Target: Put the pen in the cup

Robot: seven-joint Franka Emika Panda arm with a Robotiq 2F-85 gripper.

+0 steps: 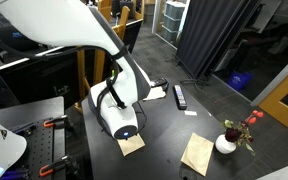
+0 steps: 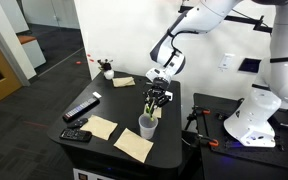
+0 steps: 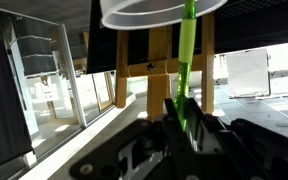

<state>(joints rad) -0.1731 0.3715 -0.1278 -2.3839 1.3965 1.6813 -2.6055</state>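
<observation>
The pen is upright. Next, my gripper will lower it a little over the opening (image 2: 148, 119) (image 3: 158, 9) of the white cup and then let go of it inside.
In an exterior view my gripper (image 2: 156, 98) points roughly level, out over the small white cup (image 2: 147, 126) near the table's front edge. It is shut on the thin yellow-green pen (image 2: 152, 111), which hangs upright with its lower end at or just inside the cup's rim. The wrist view stands upside down. There the pen (image 3: 187, 70) runs from between the dark fingers (image 3: 189, 125) to the white cup rim (image 3: 154, 12). In the exterior view from behind the robot, the arm (image 1: 119, 100) hides the cup and the pen.
The black table (image 2: 124, 100) holds a black remote (image 2: 81, 108), a second dark device (image 2: 76, 134), paper notes (image 2: 102, 127) (image 2: 134, 146) (image 2: 123, 81), and a white vase with red flowers (image 2: 106, 68). The vase (image 1: 227, 142), remote (image 1: 180, 96) and notes (image 1: 197, 153) show again.
</observation>
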